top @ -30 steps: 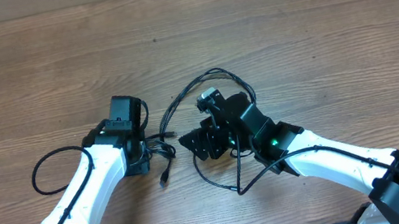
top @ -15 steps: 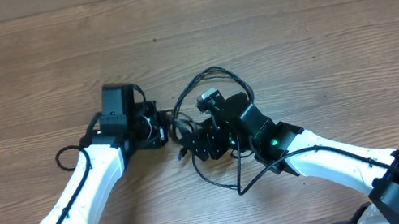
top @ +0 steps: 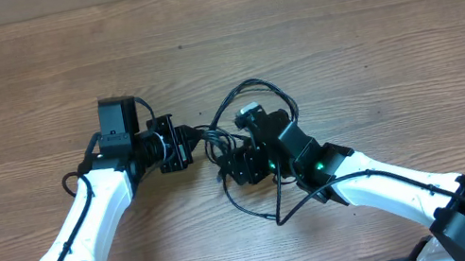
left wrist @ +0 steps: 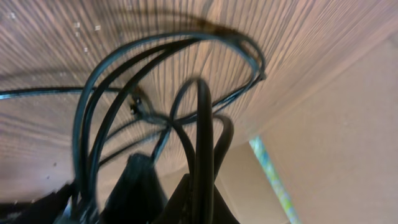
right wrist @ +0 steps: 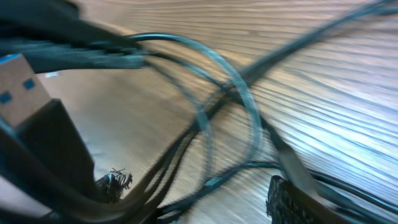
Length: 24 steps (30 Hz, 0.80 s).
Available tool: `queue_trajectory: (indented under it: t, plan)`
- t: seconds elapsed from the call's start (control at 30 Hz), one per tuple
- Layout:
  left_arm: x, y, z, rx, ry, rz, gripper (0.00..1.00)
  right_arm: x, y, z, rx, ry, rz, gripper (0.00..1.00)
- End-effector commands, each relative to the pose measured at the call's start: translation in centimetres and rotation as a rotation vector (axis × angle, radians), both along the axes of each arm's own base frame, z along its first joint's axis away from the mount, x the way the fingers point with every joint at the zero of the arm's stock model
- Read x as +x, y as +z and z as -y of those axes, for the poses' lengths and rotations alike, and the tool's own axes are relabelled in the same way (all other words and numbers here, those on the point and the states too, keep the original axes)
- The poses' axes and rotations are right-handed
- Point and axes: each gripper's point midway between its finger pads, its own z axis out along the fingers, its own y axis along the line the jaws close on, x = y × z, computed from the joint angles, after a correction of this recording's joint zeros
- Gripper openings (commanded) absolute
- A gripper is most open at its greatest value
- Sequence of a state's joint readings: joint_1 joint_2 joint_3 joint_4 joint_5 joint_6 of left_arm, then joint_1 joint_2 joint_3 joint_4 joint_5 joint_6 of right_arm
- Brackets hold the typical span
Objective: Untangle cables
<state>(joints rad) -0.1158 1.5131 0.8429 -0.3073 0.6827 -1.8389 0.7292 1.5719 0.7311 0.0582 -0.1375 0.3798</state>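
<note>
I will next lift my left gripper, pull its piece of cable to the left in the overhead view and lower it to release on the bare tabletop. The cables bunch up between both grippers.
The cables (top: 248,83) are thin black cords tangled between my two grippers at the middle of the table. One loop arches over the far side and another (top: 256,211) trails toward the near edge. My left gripper (top: 184,141) points right and is shut on a strand of the bundle. The left wrist view shows that cord (left wrist: 203,124) running down into the left gripper (left wrist: 202,196), with looping cables (left wrist: 124,62) beyond. My right gripper (top: 228,168) is open and sits in the tangle. Several cables (right wrist: 242,106) cross between the wide-apart fingers of the right gripper (right wrist: 186,196).
The wooden table (top: 367,20) runs out on all sides of the tangle. A USB plug with blue inside (right wrist: 25,87) shows close at the upper left of the right wrist view. The left arm's own thick cord (top: 74,182) loops beside its forearm.
My left gripper has swung away from the near side toward the far side and turned to point right, lifting its strand and plug end off the table. The right arm has stayed put.
</note>
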Motion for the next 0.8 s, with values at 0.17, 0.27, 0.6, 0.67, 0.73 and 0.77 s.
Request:
queue_trajectory:
  t: [0.17,0.27,0.6,0.67,0.73,0.77]
  plan:
    - [-1.1,1.3,1.5,-0.113,-0.087,-0.006,0.04,2.9,-1.4,6.1,-0.129,-0.444,-0.013,0.75]
    - [-1.0,1.3,1.5,-0.117,-0.080,-0.007,0.04,3.0,-1.7,6.8,-0.140,-0.483,-0.027,0.77]
    - [1.0,1.6,0.0,-0.106,0.017,0.021,0.05,2.6,-1.9,6.5,-0.181,-0.403,-0.010,0.74]
    - [1.2,1.6,-0.5,-0.103,0.031,0.023,0.04,2.6,-1.9,6.6,-0.184,-0.405,-0.011,0.73]
    - [1.5,1.5,-1.3,-0.091,0.057,0.024,0.05,2.6,-1.9,6.6,-0.185,-0.405,-0.011,0.74]
    - [1.8,1.3,-1.9,-0.078,0.077,0.026,0.04,2.6,-1.9,6.6,-0.183,-0.408,-0.012,0.74]
